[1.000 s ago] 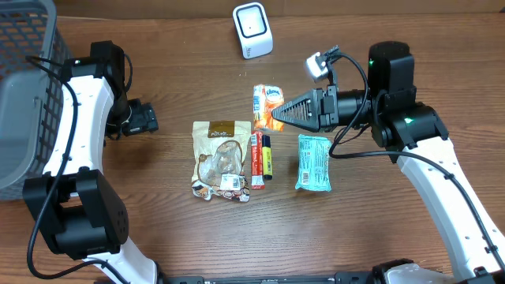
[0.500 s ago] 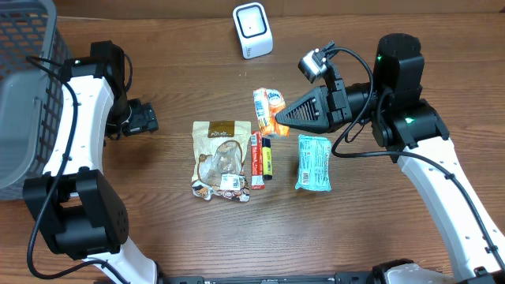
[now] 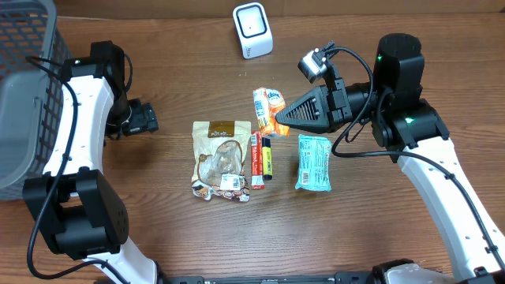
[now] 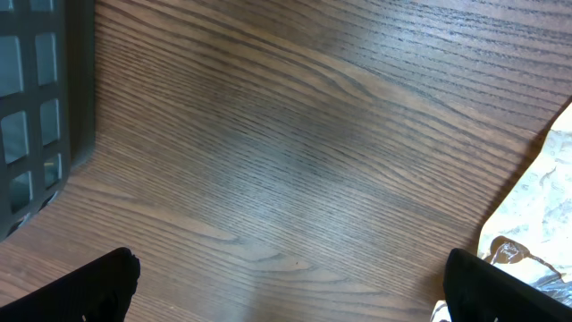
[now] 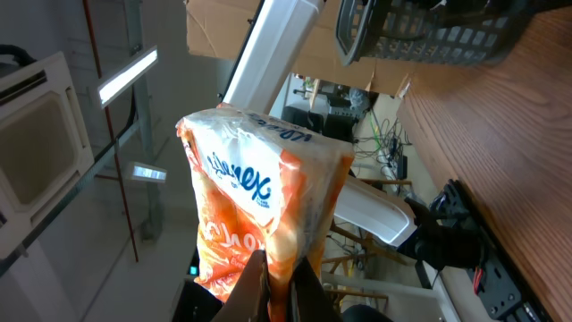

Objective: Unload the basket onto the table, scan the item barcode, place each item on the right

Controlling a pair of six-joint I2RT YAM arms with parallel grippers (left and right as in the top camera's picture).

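The robot will carry its right gripper outward and then down to the bare wood beside the white scanner, where open space leaves room to release the Kleenex pack (image 3: 268,106).
The item, an orange and white Kleenex tissue pack (image 3: 268,106), hangs above the table in my right gripper (image 3: 278,117). The right wrist view shows the pack (image 5: 264,197) standing out past the fingers, with my right gripper (image 5: 279,273) shut on its lower edge. No barcode shows on the faces I can see. A white scanner (image 3: 252,30) stands at the back of the table, beyond the pack. My left gripper (image 3: 146,118) rests wide open at the left near the basket. Its left wrist view shows the gripper (image 4: 286,277) over bare wood.
A grey mesh basket (image 3: 24,47) fills the far left corner. On the table lie a brown snack bag (image 3: 221,158), a red and a yellow stick pack (image 3: 261,159) and a teal packet (image 3: 313,162).
The right arm tilted and moved the tissue pack slightly to the front and right, then held still. The left arm has not moved.
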